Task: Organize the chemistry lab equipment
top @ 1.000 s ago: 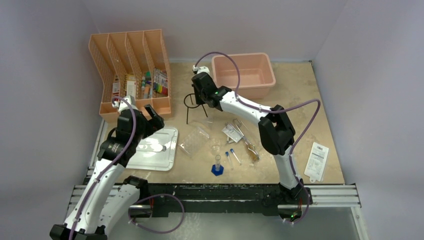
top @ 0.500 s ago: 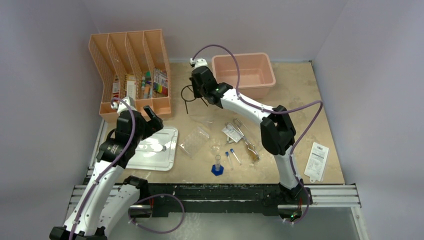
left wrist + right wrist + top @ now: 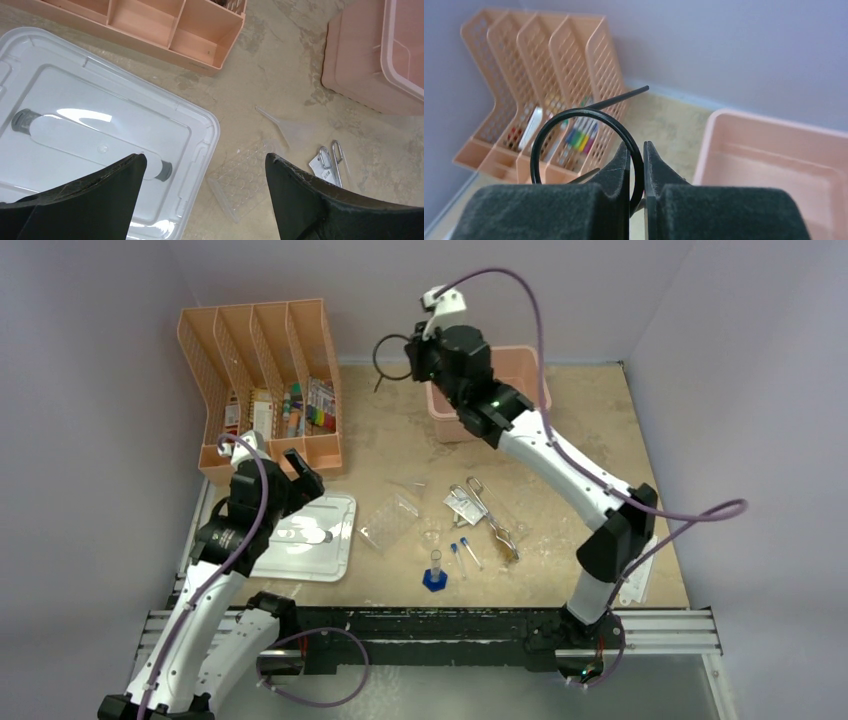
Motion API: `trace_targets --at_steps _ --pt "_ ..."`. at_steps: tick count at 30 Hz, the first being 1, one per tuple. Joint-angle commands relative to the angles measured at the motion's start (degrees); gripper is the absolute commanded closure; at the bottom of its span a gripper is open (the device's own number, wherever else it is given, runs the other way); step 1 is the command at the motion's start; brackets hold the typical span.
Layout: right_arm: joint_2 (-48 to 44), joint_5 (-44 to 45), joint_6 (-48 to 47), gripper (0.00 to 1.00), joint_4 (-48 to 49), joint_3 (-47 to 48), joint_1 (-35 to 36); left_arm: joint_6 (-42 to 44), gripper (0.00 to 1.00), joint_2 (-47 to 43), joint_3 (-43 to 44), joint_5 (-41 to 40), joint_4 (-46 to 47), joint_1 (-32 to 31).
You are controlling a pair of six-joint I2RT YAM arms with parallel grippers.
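Note:
The robot's right gripper should next move over the pink bin, tilt down, and then lower the tripod into the bin's end by the organizer [image 3: 740, 177].
My right gripper [image 3: 413, 354] is raised high at the back, shut on the black wire ring tripod [image 3: 377, 355], just left of the pink bin [image 3: 520, 390]. In the right wrist view the tripod's ring [image 3: 583, 112] passes between my closed fingertips [image 3: 636, 150]. My left gripper [image 3: 287, 473] hangs open over the white lid [image 3: 320, 555]; its fingers [image 3: 100, 185] straddle the lid's edge and the clear plastic tray [image 3: 245, 175]. On the table lie the clear tray [image 3: 390, 522], metal tongs [image 3: 478, 498], brush [image 3: 506, 542], two blue-capped vials [image 3: 463, 553], the blue-based cylinder [image 3: 435, 575] and a tiny glass dish [image 3: 431, 533].
A pink slotted organizer [image 3: 265, 380] with pens and small boxes stands at the back left. A clear funnel [image 3: 285, 125] lies between the tray and the bin. A white packet [image 3: 633, 562] sits near the right table edge.
My right arm has lifted the tripod off the table and swung it up and back toward the pink bin. The left arm has stayed where it was.

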Motion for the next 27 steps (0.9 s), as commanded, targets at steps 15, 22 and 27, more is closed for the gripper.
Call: trace_targets --at_steps 15,22,27 --pt "0.4 -5.4 6.8 1.0 -6.58 -3.11 -21.8 0.08 0.11 5.36 1.69 3.23 6.97 -0.22" --pt "7.49 -15.71 5.57 1.0 -10.0 1.24 -24.69 0.86 0.11 6.8 2.34 2.98 7.88 -0.22" --pt "13.99 -20.11 4.04 1.0 -11.56 6.6 -25.48 1.34 0.11 8.5 3.44 2.89 7.96 -0.22"
